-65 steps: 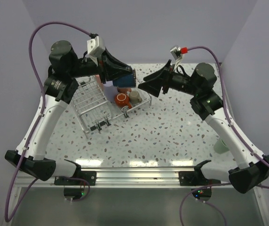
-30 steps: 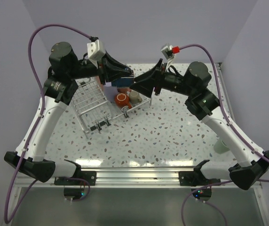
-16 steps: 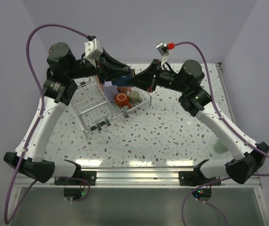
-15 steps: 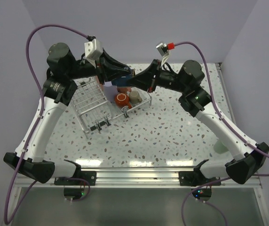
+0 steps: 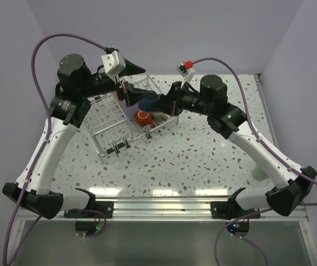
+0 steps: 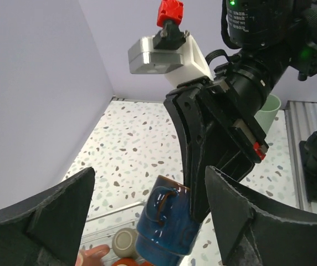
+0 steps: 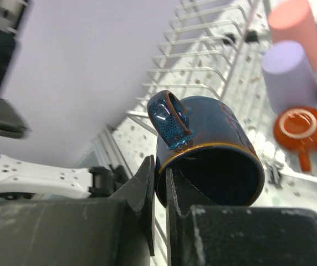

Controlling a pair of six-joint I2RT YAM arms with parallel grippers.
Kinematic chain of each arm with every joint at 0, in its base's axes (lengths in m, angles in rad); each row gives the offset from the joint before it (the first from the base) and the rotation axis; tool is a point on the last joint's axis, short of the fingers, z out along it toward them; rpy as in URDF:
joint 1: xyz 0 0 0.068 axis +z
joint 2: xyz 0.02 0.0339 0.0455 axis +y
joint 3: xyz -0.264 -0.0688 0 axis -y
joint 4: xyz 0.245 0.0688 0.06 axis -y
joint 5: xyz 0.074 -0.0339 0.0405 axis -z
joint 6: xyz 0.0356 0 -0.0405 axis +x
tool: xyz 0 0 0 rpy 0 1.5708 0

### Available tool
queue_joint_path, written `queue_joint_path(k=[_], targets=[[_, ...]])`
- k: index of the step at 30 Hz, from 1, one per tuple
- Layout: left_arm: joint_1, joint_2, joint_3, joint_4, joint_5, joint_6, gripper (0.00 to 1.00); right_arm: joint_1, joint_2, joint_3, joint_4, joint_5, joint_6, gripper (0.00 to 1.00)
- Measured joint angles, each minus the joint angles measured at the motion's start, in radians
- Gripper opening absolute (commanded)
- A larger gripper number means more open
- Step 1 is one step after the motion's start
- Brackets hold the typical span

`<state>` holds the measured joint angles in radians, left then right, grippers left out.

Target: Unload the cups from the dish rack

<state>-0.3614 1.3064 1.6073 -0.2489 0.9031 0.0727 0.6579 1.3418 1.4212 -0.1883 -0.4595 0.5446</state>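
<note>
My right gripper draws back and down next, toward my base, to release the blue cup [image 7: 214, 138] on the near tabletop, which lies empty to the right of the rack.
A dark blue cup [image 7: 214, 138] with a handle hangs tilted above the dish rack [image 5: 110, 119], and my right gripper [image 7: 159, 166] is shut on its rim, one finger inside and one outside. From the left wrist view the same blue cup [image 6: 167, 224] shows between the wide-open fingers of my left gripper [image 6: 147, 174], which does not touch it. Seen from above, the left gripper [image 5: 139, 82] stands just left of the right gripper [image 5: 161, 104]. In the rack sit a pink cup [image 7: 294, 25], a lavender cup [image 7: 291, 75], an orange-red cup [image 5: 143, 117] and a beige cup [image 5: 159, 115].
A mint-green cup [image 5: 258, 173] stands on the speckled table at the right, partly behind the right arm. Both arms cross over the back of the table, close to each other. The rack's upright wire tines [image 7: 203, 72] lie just below the held cup.
My left gripper has opened and let go of the blue cup. My right gripper has reached in, shut on the cup's rim and now carries it.
</note>
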Motion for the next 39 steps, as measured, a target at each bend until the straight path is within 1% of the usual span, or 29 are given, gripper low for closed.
queue_joint_path(k=[3, 7, 12, 15, 19, 23, 28, 33, 39], targets=[[0.0, -0.013, -0.002, -0.024, -0.027, 0.026, 0.87, 0.013, 0.0, 0.003, -0.102, 0.08, -0.041, 0.0], [0.0, -0.035, -0.002, -0.058, -0.096, 0.058, 0.88, 0.029, 0.003, 0.023, -0.295, 0.208, -0.092, 0.0], [0.0, -0.065, -0.027, -0.111, -0.272, 0.11, 0.88, 0.049, 0.03, 0.057, -0.625, 0.422, -0.117, 0.0], [0.0, -0.073, -0.054, -0.142, -0.353, 0.14, 0.88, 0.051, 0.021, -0.014, -0.766, 0.498, -0.093, 0.0], [0.0, -0.073, -0.079, -0.166, -0.403, 0.159, 0.88, 0.051, -0.028, -0.198, -0.867, 0.559, -0.031, 0.0], [0.0, -0.073, -0.09, -0.175, -0.418, 0.167, 0.88, 0.051, -0.106, -0.368, -0.892, 0.579, 0.04, 0.0], [0.0, -0.073, -0.096, -0.185, -0.422, 0.179, 0.88, 0.055, -0.172, -0.502, -0.882, 0.593, 0.122, 0.0], [0.0, -0.073, -0.096, -0.187, -0.425, 0.183, 0.88, 0.055, -0.206, -0.584, -0.846, 0.626, 0.183, 0.0], [0.0, -0.073, -0.098, -0.186, -0.425, 0.183, 0.88, 0.055, -0.209, -0.621, -0.799, 0.656, 0.225, 0.0]])
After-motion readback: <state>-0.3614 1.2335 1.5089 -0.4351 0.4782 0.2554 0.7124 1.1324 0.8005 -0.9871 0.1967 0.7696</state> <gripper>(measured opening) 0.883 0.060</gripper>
